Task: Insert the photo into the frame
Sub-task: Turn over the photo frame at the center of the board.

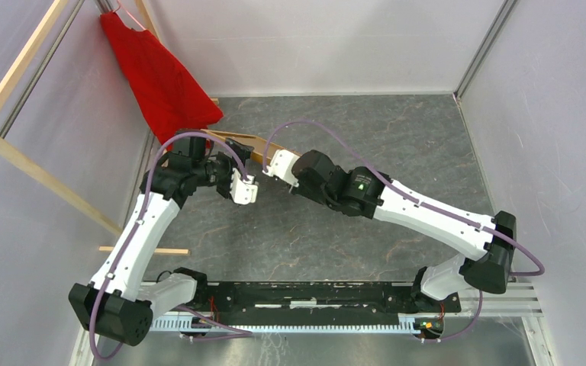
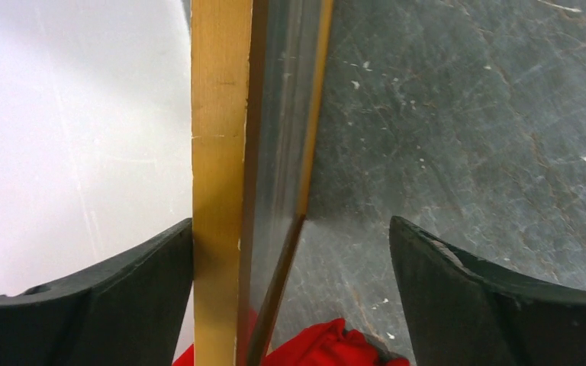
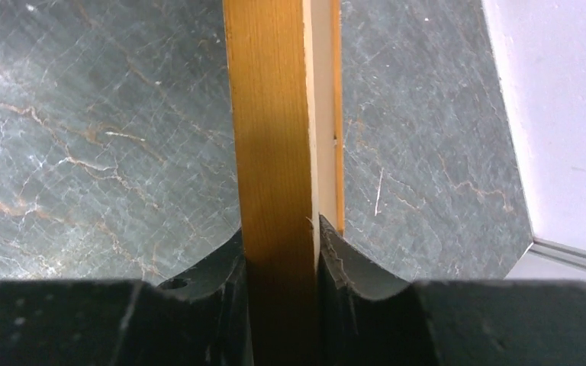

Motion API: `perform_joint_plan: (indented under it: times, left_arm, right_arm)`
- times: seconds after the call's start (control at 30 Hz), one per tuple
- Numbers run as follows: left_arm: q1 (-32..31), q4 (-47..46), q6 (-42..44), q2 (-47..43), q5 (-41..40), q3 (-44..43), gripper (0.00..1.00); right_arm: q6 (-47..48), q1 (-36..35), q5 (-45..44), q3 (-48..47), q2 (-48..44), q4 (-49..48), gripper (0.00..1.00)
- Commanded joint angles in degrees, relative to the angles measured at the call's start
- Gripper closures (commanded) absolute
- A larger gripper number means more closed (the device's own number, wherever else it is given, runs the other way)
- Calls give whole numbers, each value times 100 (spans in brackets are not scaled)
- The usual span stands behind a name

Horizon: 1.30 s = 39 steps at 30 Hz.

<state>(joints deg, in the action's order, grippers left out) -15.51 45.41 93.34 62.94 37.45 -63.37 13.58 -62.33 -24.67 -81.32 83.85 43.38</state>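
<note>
My right gripper should next swing to its right in the top view, turn the upright frame flat, lower it and let go, because clear tabletop is below my right gripper and on that side.
The frame (image 1: 258, 150) is held up on edge above the grey table, near the red cloth. My right gripper (image 3: 281, 229) is shut on its orange-brown wooden edge (image 3: 271, 137); a pale sheet edge (image 3: 321, 114) runs alongside the wood. My left gripper (image 2: 290, 252) is open around the frame's other end. Its left finger (image 2: 122, 282) lies against the wood (image 2: 217, 191), and its right finger (image 2: 458, 290) stands well apart. A shiny reflective pane (image 2: 278, 137) shows inside the frame. The photo's plant picture is not visible in any view. In the top view the grippers (image 1: 236, 149) (image 1: 265, 158) face each other.
A red cloth (image 1: 160, 76) hangs at the back left, and its edge shows under the frame (image 2: 320, 347). A pale wooden slat rack (image 1: 15, 152) leans along the left wall. White walls enclose the grey marbled table (image 1: 366, 122).
</note>
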Motion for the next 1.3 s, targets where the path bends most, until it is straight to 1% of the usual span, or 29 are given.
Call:
perform_joint_plan:
  times: [0.0,0.07,0.13,0.23,0.33,0.4,0.5,0.57,0.67,0.73,0.9,1.03,1.13,1.27]
  left_arm:
    - [10,-398,-983,-326,52,-337,0]
    - [40,-667,-1738,-347,103,-504,0]
    - [115,-725,-2571,-280,216,-799,0]
    - [342,-833,-3862,-206,423,-1213,0]
    - [570,-939,-4424,-188,636,-1304,0]
    - [807,-1163,-4707,-159,887,-1232,0]
    - [1143,-1248,-4953,-12,1298,-1164,0]
    - [1268,-1314,-5114,61,1490,-1089,0]
    - [1310,-1372,-5186,106,1630,-883,0]
    - [1313,-1429,-5222,128,1721,-721,0]
    - [1313,-1489,-5260,246,2023,-350,2]
    - [1321,-1293,-5058,376,2195,-281,4]
    - [1333,-1187,-4931,497,2250,-278,4]
    - [1332,-1111,-5019,686,2254,-291,4]
  right_arm:
    - [-774,353,104,-772,-344,-664,88]
    - [-1025,604,537,-1004,-289,-607,88]
    - [-1302,914,1166,-1288,-164,-493,89]
    - [-1849,1492,1837,-1887,107,-74,91]
    - [-2371,2176,2610,-2169,307,109,89]
    - [-2706,2727,3373,-2231,440,85,89]
    - [-3118,3514,4309,-2210,621,-113,93]
    - [-3439,3886,5019,-1904,657,-548,95]
    - [-3853,4410,5586,-1557,785,-1022,98]
    - [-4041,4767,5720,-1468,877,-1201,98]
    - [-4219,5494,5860,-1435,1084,-1254,98]
    - [-3916,5637,5705,-1305,1038,-976,99]
    - [-3803,5656,5742,-642,732,-1030,100]
    - [-4076,5675,5915,1019,-26,-1954,100]
